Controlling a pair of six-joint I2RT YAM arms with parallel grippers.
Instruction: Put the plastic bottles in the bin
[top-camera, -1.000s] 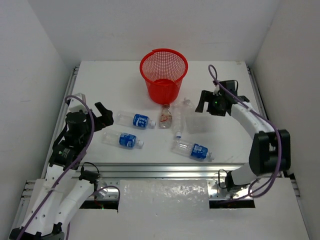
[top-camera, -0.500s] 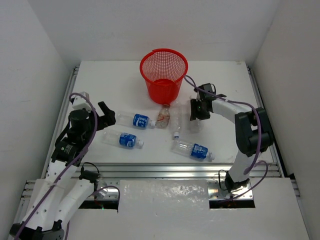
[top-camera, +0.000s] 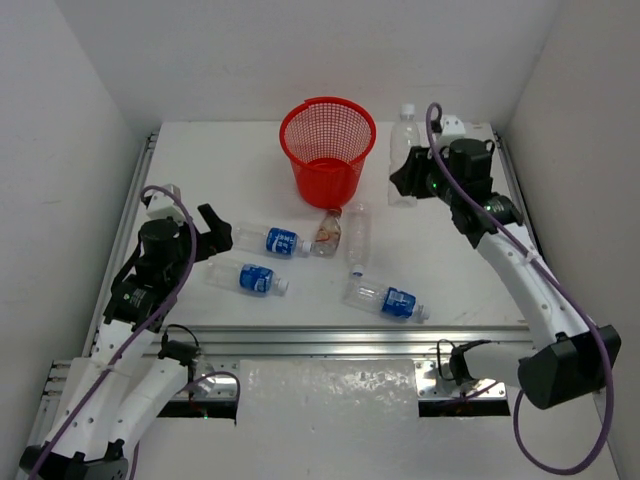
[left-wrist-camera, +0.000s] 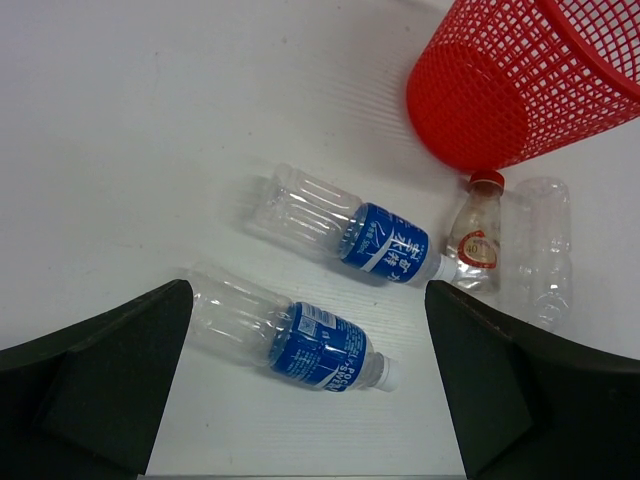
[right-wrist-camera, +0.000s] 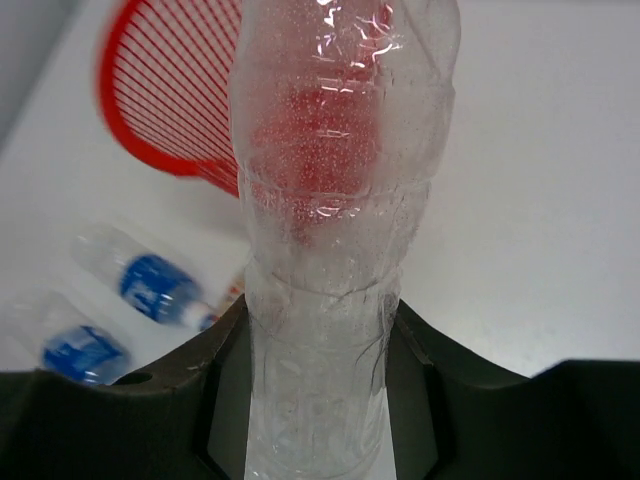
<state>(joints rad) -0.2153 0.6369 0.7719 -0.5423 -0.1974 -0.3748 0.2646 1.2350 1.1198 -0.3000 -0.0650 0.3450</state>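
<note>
My left gripper's open fingers are above and at an angle to the near blue-labelled bottle's clear end (top-camera: 226, 273) (left-wrist-camera: 236, 316), so next I need to lower and turn them to close across it.
The red mesh bin (top-camera: 328, 150) stands at the back middle of the table. Just right of it my right gripper (top-camera: 403, 186) is shut on an unlabelled clear bottle (top-camera: 404, 135), holding it roughly level above the table, cap towards the back; the right wrist view shows that bottle (right-wrist-camera: 340, 250) pinched between the fingers (right-wrist-camera: 225, 400). Lying in front of the bin are three blue-labelled bottles (top-camera: 270, 239) (top-camera: 250, 279) (top-camera: 385, 298), a brownish-labelled one (top-camera: 330, 232) and another unlabelled one (top-camera: 357, 235). My left gripper (top-camera: 213, 233) is open over the left side, a blue-labelled bottle (left-wrist-camera: 300, 335) lying below between its fingers (left-wrist-camera: 110, 390).
White walls close in the table on three sides. A metal rail (top-camera: 330, 338) runs along the near edge. The brownish-labelled bottle (left-wrist-camera: 475, 240) lies with its cap against the bin's base (left-wrist-camera: 480, 110).
My right gripper has shut on the unlabelled bottle that lay right of the bin's base and lifted it up and back, beside the bin's rim. The left arm has barely moved.
</note>
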